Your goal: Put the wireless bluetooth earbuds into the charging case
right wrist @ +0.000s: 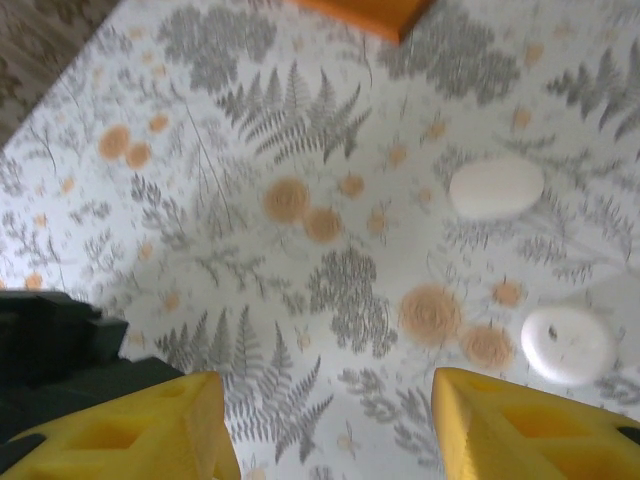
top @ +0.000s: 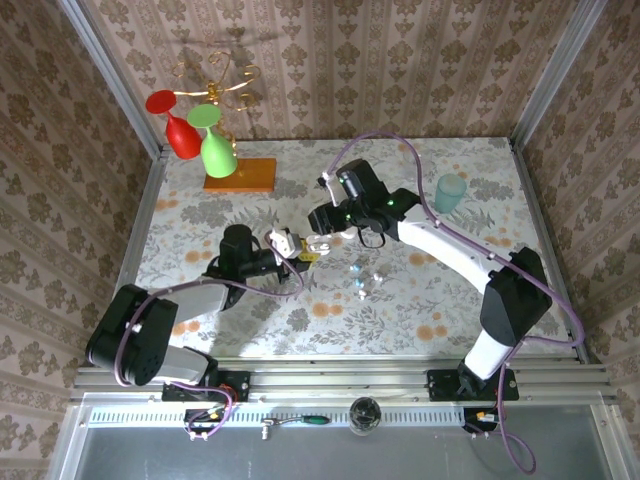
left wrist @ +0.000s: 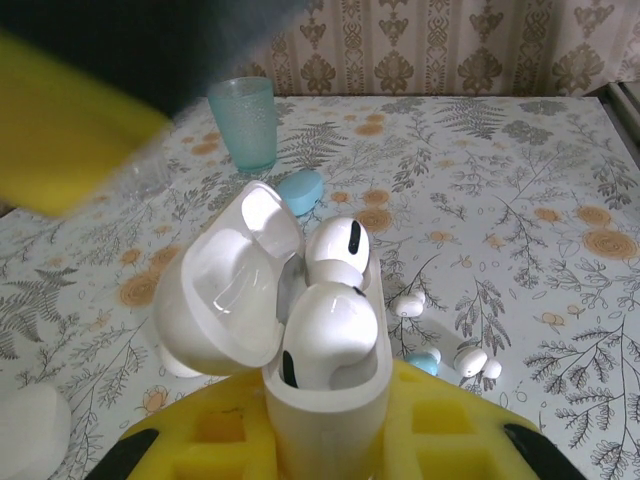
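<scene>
Both earbuds sit in the case, so the left gripper next needs to lower toward the glass stand and release the base of the case on the clear tabletop before the stand.
My left gripper is shut on the base of a white charging case, holding it upright with its hinged lid swung open to the left. Two white wireless bluetooth earbuds sit side by side in the case: one at the front, one behind it. From above, the case is above the table's middle left. My right gripper hovers just right of it. Its yellow fingers stand open over the floral cloth with nothing between them.
A teal cup and a light-blue pebble stand behind the case. Small white and blue pieces lie on the cloth to its right. Two white pebbles lie under the right wrist. A glass stand sits far left.
</scene>
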`<state>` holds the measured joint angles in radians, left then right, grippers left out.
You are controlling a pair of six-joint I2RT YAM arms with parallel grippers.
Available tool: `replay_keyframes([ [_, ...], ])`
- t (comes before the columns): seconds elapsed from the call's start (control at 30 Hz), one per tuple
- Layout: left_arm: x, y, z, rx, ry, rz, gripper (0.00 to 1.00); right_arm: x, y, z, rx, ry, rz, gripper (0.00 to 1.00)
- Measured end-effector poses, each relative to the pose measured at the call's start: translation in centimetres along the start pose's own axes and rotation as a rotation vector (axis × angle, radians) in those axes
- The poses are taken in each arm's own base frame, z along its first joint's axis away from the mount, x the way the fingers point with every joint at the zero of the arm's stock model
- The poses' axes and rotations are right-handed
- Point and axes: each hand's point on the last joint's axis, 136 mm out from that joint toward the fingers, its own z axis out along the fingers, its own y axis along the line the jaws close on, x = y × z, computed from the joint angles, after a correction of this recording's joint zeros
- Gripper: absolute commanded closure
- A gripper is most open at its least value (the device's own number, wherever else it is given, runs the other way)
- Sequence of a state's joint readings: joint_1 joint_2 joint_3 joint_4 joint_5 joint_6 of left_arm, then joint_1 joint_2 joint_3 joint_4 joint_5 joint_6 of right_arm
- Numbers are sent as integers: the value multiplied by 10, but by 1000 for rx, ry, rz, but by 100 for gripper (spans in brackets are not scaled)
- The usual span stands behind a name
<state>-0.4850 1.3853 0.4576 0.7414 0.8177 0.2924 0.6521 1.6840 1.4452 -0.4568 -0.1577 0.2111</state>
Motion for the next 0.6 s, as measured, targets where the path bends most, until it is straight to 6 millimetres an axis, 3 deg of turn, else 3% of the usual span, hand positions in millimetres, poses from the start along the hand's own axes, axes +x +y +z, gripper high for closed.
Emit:
replay_keyframes([
  [0.27, 6, -2, -2, -23, 19, -6, 100, 23, 9, 0, -67, 83, -19, 42],
  [0.5, 6, 2, -5, -55, 20, -54, 100, 38, 24, -14, -149, 131, -74, 42],
  [0.6, 1, 6, -8, -81, 14, -81, 100, 45, 26, -19, -159, 140, -86, 36],
])
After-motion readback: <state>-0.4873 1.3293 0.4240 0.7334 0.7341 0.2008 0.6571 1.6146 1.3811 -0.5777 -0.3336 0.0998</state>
